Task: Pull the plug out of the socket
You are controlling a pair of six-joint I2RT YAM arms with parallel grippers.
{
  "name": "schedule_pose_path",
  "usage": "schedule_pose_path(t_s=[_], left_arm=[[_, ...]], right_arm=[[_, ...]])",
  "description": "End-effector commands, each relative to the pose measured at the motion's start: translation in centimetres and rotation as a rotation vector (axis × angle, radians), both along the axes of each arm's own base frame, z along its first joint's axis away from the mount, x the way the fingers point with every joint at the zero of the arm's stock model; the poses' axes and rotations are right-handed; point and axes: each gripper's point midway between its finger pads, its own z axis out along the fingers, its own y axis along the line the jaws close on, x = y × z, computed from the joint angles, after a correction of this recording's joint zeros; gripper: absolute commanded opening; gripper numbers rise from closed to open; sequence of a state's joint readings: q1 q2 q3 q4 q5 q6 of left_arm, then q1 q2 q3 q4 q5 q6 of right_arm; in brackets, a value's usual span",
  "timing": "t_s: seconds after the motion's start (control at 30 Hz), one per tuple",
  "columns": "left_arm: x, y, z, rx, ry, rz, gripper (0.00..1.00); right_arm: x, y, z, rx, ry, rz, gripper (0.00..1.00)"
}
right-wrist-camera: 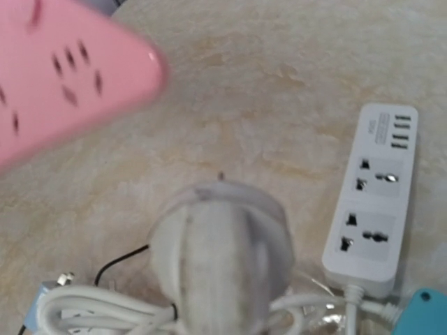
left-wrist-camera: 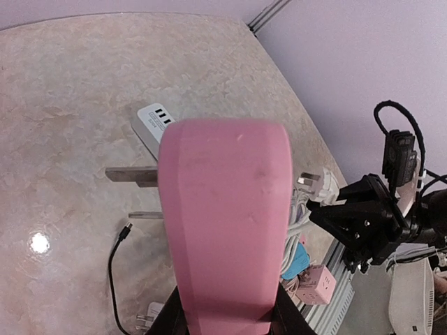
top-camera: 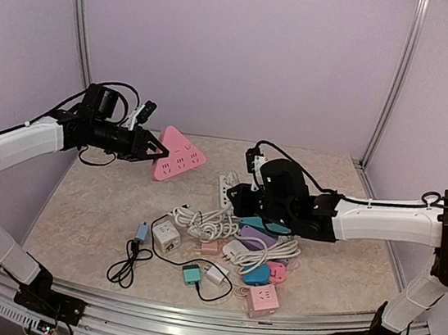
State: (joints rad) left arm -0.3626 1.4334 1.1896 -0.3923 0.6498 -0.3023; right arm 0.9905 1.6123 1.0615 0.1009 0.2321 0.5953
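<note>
The plug is already out. The socket goes down next with my left gripper to the bare tabletop below, beyond the white cube adapter, for release there.
The pink triangular socket hangs in the air at the back left, with my left gripper shut on its near corner. In the left wrist view the socket fills the middle, and the black jaws press its two sides at the bottom edge. My right gripper is right of the socket and apart from it. The white round plug sits in its grip, covering the fingers, its white cord trailing down. The socket's holed face shows at the upper left of the right wrist view, with nothing plugged in.
A white power strip lies under the right gripper. Below it is a heap of white cables, cube adapters, teal plugs and a pink cube. A black cable loops at the front left.
</note>
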Motion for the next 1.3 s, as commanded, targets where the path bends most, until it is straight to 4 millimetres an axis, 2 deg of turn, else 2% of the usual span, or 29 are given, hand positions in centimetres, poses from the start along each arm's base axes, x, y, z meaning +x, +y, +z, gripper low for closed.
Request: schedule_pose_path(t_s=[0.0, 0.13, 0.23, 0.3, 0.4, 0.6, 0.73, 0.83, 0.97, 1.27], left_arm=[[3.0, 3.0, -0.7, -0.023, 0.025, 0.145, 0.00], [4.4, 4.5, -3.1, -0.021, 0.096, 0.203, 0.00], [5.0, 4.9, -4.8, -0.008, 0.141, 0.221, 0.00], [5.4, 4.9, -6.1, -0.001, 0.176, 0.226, 0.00], [5.8, 4.9, -8.3, 0.014, 0.227, 0.231, 0.00], [6.4, 5.0, -12.2, 0.042, 0.322, 0.235, 0.00], [6.8, 5.0, -13.9, 0.058, 0.354, 0.229, 0.00], [7.1, 5.1, -15.0, 0.077, 0.379, 0.232, 0.04], [7.4, 5.3, -16.6, 0.092, 0.417, 0.239, 0.17], [7.9, 6.8, -17.8, 0.127, 0.436, 0.295, 0.65]], right_arm=[[0.6, -0.6, -1.9, -0.030, 0.052, -0.057, 0.07], [0.6, -0.6, -2.5, -0.037, 0.061, -0.056, 0.38], [0.6, -0.8, -2.0, -0.029, 0.045, -0.058, 0.71], [0.7, -1.2, -1.4, -0.026, 0.028, -0.062, 0.83], [0.8, -2.1, -0.8, -0.034, 0.006, -0.080, 0.93], [0.9, -4.8, -0.4, -0.027, -0.011, -0.115, 0.96], [0.9, -6.2, -0.3, -0.018, -0.017, -0.134, 0.96], [0.9, -7.0, -0.1, -0.009, -0.026, -0.143, 0.96], [0.8, -7.8, 0.1, -0.004, -0.035, -0.151, 0.96], [0.9, -9.2, 0.2, -0.008, -0.042, -0.168, 0.96]])
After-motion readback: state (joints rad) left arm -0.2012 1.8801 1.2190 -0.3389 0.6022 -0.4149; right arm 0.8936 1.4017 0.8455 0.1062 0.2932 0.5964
